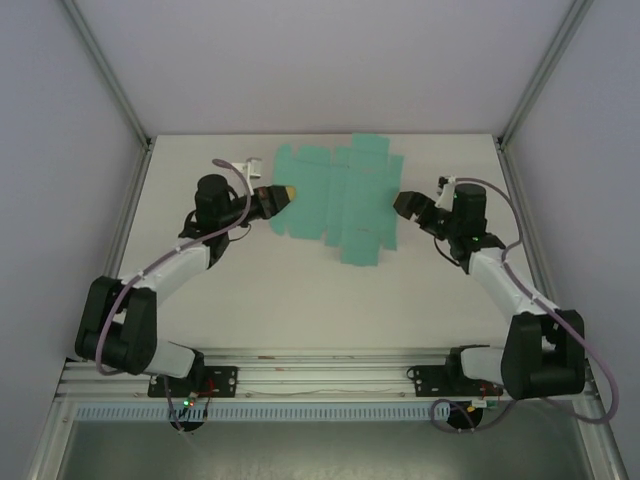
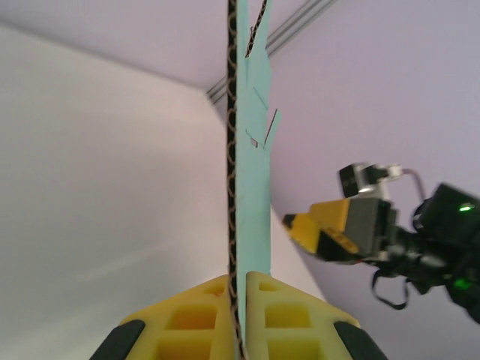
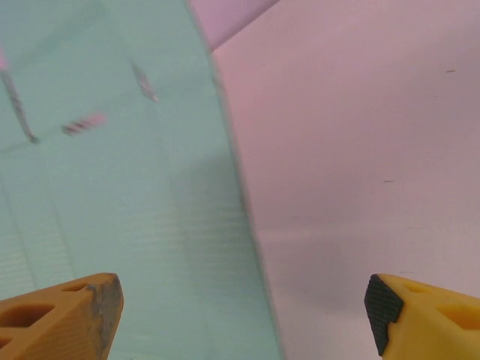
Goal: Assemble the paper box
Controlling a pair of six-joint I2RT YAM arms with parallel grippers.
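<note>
My right gripper rises and draws back a little next, its open fingers straddling the sheet's free side edge (image 1: 396,222) (image 3: 264,285), since it needs to close on that edge while my left gripper lifts the sheet.
The paper box (image 1: 340,200) is a flat teal die-cut sheet with many flaps, spread over the far middle of the white table (image 1: 300,300). My left gripper (image 1: 285,193) is shut on its left edge. In the left wrist view the sheet (image 2: 255,187) runs edge-on up from between the closed yellow fingers of the left gripper (image 2: 238,296). My right gripper (image 1: 408,205) stands open just off the sheet's right edge, apart from it. In the right wrist view the sheet (image 3: 112,187) lies ahead on the left, and the right gripper (image 3: 244,315) has wide-apart fingers with nothing between them.
Pale walls and metal frame posts (image 1: 110,75) close in the table on three sides. An aluminium rail (image 1: 320,372) carrying both arm bases runs along the near edge. The right gripper (image 2: 337,225) shows beyond the sheet in the left wrist view.
</note>
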